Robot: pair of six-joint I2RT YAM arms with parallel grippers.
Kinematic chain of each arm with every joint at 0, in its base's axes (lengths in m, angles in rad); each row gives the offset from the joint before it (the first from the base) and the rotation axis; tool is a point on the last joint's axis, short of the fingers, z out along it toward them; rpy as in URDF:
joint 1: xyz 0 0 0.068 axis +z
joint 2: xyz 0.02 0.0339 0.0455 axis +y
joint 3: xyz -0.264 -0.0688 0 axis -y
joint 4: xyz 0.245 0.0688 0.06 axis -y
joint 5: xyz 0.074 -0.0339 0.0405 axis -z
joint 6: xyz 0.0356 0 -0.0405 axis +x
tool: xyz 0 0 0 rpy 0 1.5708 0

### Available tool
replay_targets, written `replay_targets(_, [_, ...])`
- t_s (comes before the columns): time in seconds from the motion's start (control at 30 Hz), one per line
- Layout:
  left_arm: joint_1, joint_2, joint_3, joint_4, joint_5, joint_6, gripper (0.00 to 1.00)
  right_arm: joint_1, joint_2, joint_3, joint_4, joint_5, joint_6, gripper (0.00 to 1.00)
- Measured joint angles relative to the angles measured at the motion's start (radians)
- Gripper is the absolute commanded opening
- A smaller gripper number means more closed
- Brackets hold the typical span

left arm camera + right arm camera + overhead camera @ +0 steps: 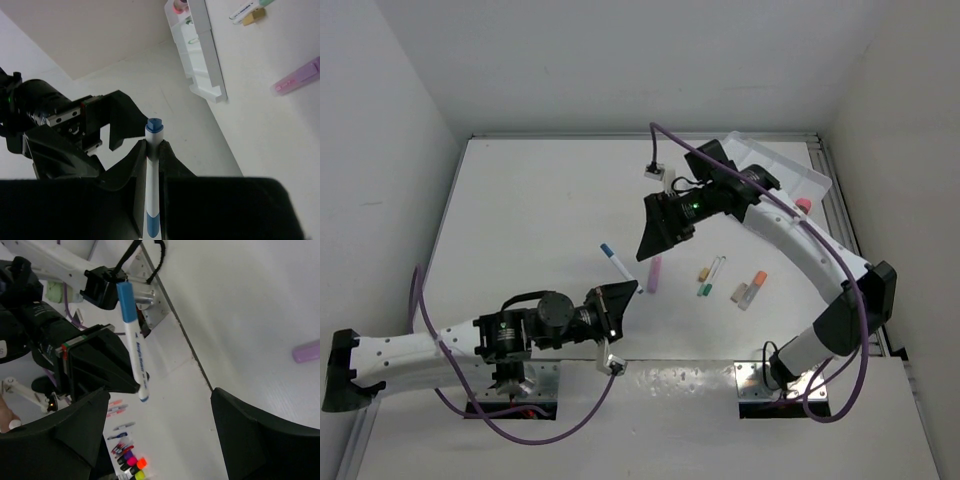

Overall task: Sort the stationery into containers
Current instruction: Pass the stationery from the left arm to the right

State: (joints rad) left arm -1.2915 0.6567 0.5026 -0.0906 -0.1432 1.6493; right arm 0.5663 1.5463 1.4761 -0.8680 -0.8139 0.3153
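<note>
The robot's right gripper will next slide to the left in the top view and close on the pen's blue far end [608, 250] [127, 305], which sticks out of the left gripper.
My left gripper [627, 291] is shut on a white pen with blue ends [616, 262] and holds it off the table; in the left wrist view the pen [153, 165] stands clamped between the fingers. My right gripper [651, 243] is open and empty, hanging just right of the pen's far end. In the right wrist view the pen [134, 347] hangs ahead of the open jaws. A lilac stick [655, 272] lies between the grippers. The white divided tray [782, 172] sits at the back right, partly behind the right arm.
A green-capped pen [717, 267], tan eraser blocks [703, 272] and an orange-tipped marker [753, 288] lie right of the lilac stick. A pink item [803, 204] shows by the tray's edge. White walls enclose the table.
</note>
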Motion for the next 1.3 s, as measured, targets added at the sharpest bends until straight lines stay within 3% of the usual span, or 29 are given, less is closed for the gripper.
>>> replay_targets(0.1, [-0.006, 0.003, -0.001, 0.010, -0.002, 0.017, 0.00, 0.029, 0.016, 0.021, 0.011, -0.011, 0.009, 0.80])
replay_targets(0.27, [-0.007, 0.014, -0.001, 0.029, -0.003, 0.024, 0.00, 0.068, 0.035, 0.047, 0.031, -0.016, 0.023, 0.69])
replay_targets(0.5, [-0.019, 0.029, -0.001, 0.079, -0.003, 0.038, 0.00, 0.125, 0.112, 0.099, 0.053, -0.013, 0.029, 0.66])
replay_targets(0.63, [-0.023, 0.034, -0.001, 0.086, -0.002, 0.042, 0.00, 0.145, 0.154, 0.133, 0.060, -0.006, 0.028, 0.53])
replay_targets(0.67, [-0.024, 0.036, -0.001, 0.087, -0.002, 0.043, 0.00, 0.151, 0.159, 0.137, 0.063, -0.005, 0.027, 0.38])
replay_targets(0.7, [-0.024, 0.037, -0.001, 0.088, -0.002, 0.043, 0.04, 0.156, 0.163, 0.140, 0.066, -0.003, 0.022, 0.30])
replay_targets(0.73, [-0.024, 0.039, -0.001, 0.091, -0.003, 0.043, 0.10, 0.161, 0.165, 0.144, 0.066, -0.002, 0.024, 0.15])
replay_targets(0.8, [-0.024, 0.042, -0.001, 0.093, -0.005, 0.042, 0.52, 0.167, 0.165, 0.150, 0.068, -0.004, 0.024, 0.03])
replay_targets(0.87, [-0.026, 0.045, -0.002, 0.097, -0.012, 0.036, 1.00, 0.172, 0.165, 0.153, 0.068, 0.000, 0.014, 0.00])
replay_targets(1.0, [-0.029, 0.041, 0.001, 0.106, -0.041, -0.050, 1.00, 0.151, 0.159, 0.153, 0.052, 0.014, -0.005, 0.00])
replay_targets(1.1, [-0.030, 0.057, 0.046, 0.081, -0.111, -0.184, 1.00, 0.051, 0.137, 0.153, 0.045, 0.049, -0.008, 0.00])
replay_targets(1.3, [0.023, 0.201, 0.409, -0.026, -0.271, -0.610, 1.00, -0.292, 0.047, 0.098, 0.142, 0.300, 0.030, 0.00])
